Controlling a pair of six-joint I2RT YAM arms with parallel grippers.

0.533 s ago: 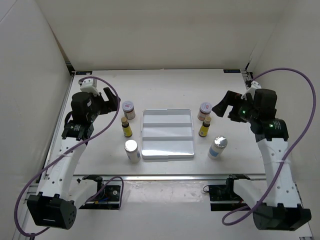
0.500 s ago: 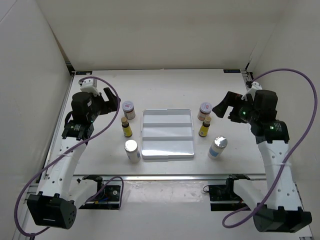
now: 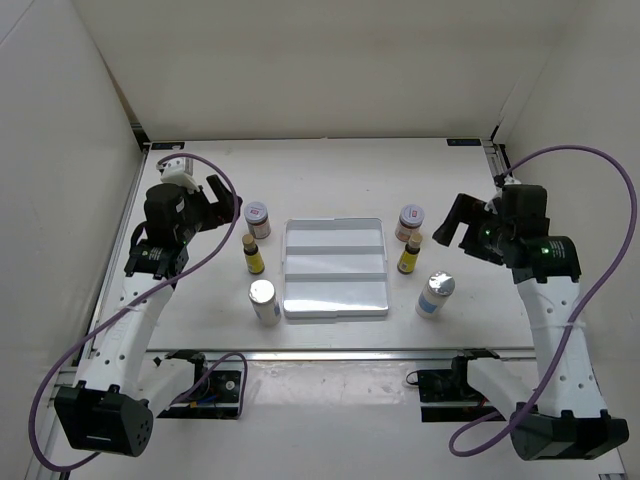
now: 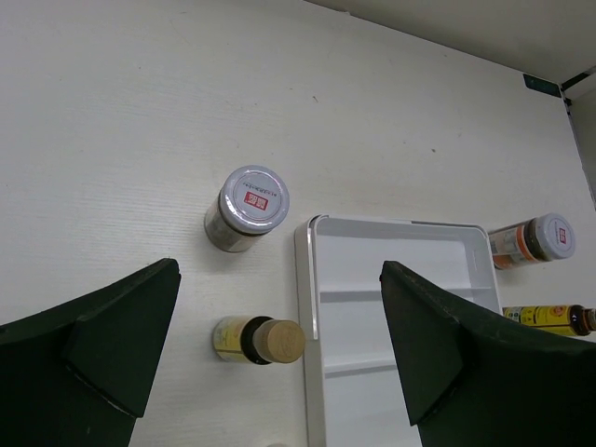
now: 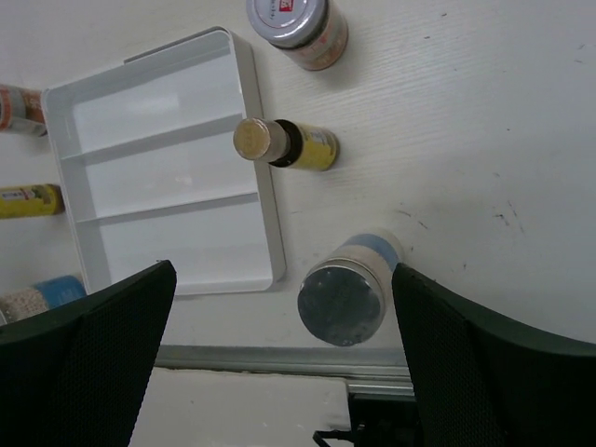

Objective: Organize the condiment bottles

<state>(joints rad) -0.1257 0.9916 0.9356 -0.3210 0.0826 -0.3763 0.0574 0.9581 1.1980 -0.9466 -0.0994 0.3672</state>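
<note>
My right gripper moves down and back around the white cylinder's silver lid (image 3: 442, 283) (image 5: 342, 303) next, since the cylinder stands below it, back toward my base.
Six condiment bottles stand beside a white divided tray (image 3: 335, 266). On its left are a white-lidded jar (image 3: 257, 217), a slim yellow bottle (image 3: 254, 256) and a white cylinder (image 3: 264, 300). On its right are a jar (image 3: 410, 221), a yellow bottle (image 3: 408, 257) and a white cylinder (image 3: 436, 294). My left gripper (image 3: 222, 203) is open and empty, above and left of the left jar (image 4: 247, 207) and yellow bottle (image 4: 259, 340). My right gripper (image 3: 452, 222) is open and empty, above the right cylinder (image 5: 349, 293), with the yellow bottle (image 5: 287, 144) and jar (image 5: 298, 28) beyond it.
The tray (image 4: 400, 307) has three compartments with nothing in them (image 5: 168, 186). White walls enclose the table on the left, right and back. A metal rail (image 3: 350, 352) runs along the near edge. Purple cables loop from both arms.
My right gripper has shifted slightly toward the near edge and to the right. The left arm and the bottles have not moved.
</note>
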